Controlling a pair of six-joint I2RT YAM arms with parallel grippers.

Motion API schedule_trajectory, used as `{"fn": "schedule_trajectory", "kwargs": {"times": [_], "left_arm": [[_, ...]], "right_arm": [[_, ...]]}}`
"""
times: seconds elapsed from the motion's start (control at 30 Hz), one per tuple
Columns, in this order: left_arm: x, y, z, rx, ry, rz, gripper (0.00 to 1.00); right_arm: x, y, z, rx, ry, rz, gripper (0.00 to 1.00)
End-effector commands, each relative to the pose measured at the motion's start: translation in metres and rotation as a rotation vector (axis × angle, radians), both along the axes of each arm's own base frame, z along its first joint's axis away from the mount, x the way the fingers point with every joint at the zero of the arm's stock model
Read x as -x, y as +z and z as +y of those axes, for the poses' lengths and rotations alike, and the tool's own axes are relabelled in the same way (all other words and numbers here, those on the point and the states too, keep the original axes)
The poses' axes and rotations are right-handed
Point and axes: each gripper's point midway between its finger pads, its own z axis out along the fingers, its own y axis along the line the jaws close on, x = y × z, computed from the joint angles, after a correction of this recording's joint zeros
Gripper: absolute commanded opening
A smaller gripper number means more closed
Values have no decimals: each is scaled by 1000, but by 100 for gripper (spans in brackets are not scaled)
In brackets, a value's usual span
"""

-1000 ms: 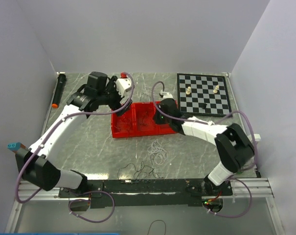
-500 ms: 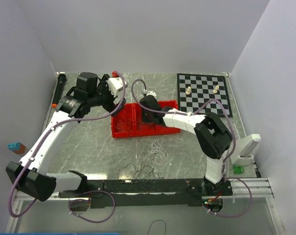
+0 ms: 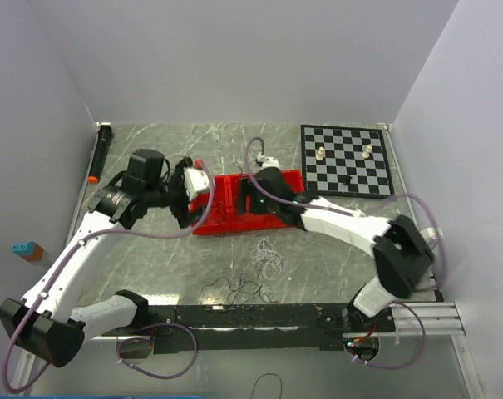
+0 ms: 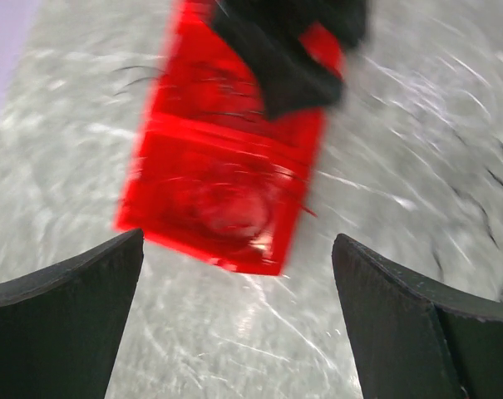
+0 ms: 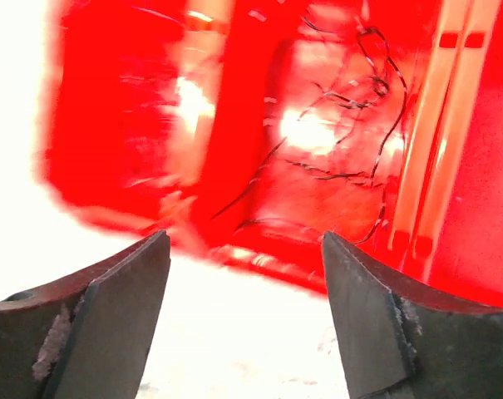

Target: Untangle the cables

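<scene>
The thin black wire [image 3: 238, 292] [image 4: 483, 212] lies loose outside the tray. The left gripper moves back toward the base and down onto the wire's loops next.
Thin black cables [image 5: 351, 108] lie tangled inside the red tray [image 3: 226, 218], which also fills the right wrist view [image 4: 226, 166]. A white cable [image 3: 269, 256] is coiled on the table in front of the tray, and a black cable [image 3: 234, 291] lies nearer the arm bases. My right gripper [image 3: 251, 201] hangs over the tray's front rim, open [image 5: 247, 316] with nothing between its fingers. At the tray's left end my left gripper [image 3: 187, 208] is wide open [image 4: 239, 324] above bare table, also holding nothing. The right gripper's black body [image 4: 293, 41] shows over the tray.
A chessboard [image 3: 347, 160] with a few pieces lies at the back right. A black marker with an orange tip [image 3: 99, 154] lies along the left wall. A small blue block [image 3: 22, 248] sits outside the left edge. Walls close in three sides.
My right gripper was shut and now stands open over the tray's front rim. The left gripper has come nearer, from behind the tray to its left end, staying open.
</scene>
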Motion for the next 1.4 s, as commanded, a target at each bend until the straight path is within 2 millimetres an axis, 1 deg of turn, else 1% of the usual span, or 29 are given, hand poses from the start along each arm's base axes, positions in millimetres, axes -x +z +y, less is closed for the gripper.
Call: {"fn": "schedule_trajectory", "kwargs": {"times": [0.0, 0.03, 0.07, 0.1, 0.17, 0.2, 0.23, 0.3, 0.33, 0.47, 0.53, 0.63, 0.73, 0.8, 0.87, 0.97, 1.07, 1.13, 1.17, 1.2, 1.27, 1.3, 1.37], "left_arm": [[54, -10, -27, -25, -324, -37, 99], [64, -17, -34, -35, -376, -22, 99], [74, -26, -40, -55, -430, -4, 99], [84, -33, -47, -75, -483, 5, 99], [100, -52, -58, -111, -562, 37, 99], [109, -59, -63, -123, -603, 50, 99], [116, -68, -67, -139, -636, 71, 98], [133, -87, -74, -177, -707, 127, 93], [141, -97, -76, -196, -740, 157, 90], [168, -122, -87, -254, -842, 250, 82], [175, -131, -94, -264, -858, 296, 77], [185, -140, -106, -282, -878, 364, 69], [198, -152, -114, -312, -931, 377, 66], [202, -168, -116, -371, -951, 349, 63], [200, -179, -119, -402, -949, 359, 62], [196, -190, -125, -422, -919, 391, 58], [191, -197, -127, -445, -890, 402, 51], [188, -205, -126, -463, -875, 397, 42], [186, -209, -124, -479, -880, 380, 33], [184, -215, -120, -497, -882, 366, 21], [178, -224, -114, -531, -879, 314, 1], [176, -226, -111, -541, -879, 296, 1], [174, -223, -110, -545, -872, 278, 1]], "right_arm": [[20, 67, 8, -224, 61, -122, 81], [27, 68, 5, -234, 71, -118, 81], [30, 79, 4, -265, 77, -144, 81], [36, 77, -2, -261, 76, -142, 80], [46, 81, -17, -268, 57, -166, 79], [57, 63, -32, -228, 36, -132, 79], [64, 57, -44, -215, 13, -129, 78], [77, 47, -64, -198, -19, -124, 78], [82, 50, -73, -209, -32, -138, 77], [102, 33, -102, -191, -74, -132, 76], [108, 28, -115, -178, -98, -136, 76], [114, 22, -126, -163, -115, -140, 75], [115, 21, -132, -149, -128, -149, 75], [114, 21, -134, -141, -132, -159, 75], [114, 20, -136, -138, -135, -165, 75], [113, 23, -138, -149, -143, -184, 74], [114, 24, -140, -159, -146, -194, 73], [113, 24, -141, -164, -154, -201, 72], [113, 24, -142, -161, -157, -201, 72], [113, 24, -143, -161, -158, -202, 71], [114, 23, -144, -159, -160, -203, 70], [114, 24, -144, -160, -159, -206, 69], [114, 23, -144, -160, -161, -204, 67]]}}
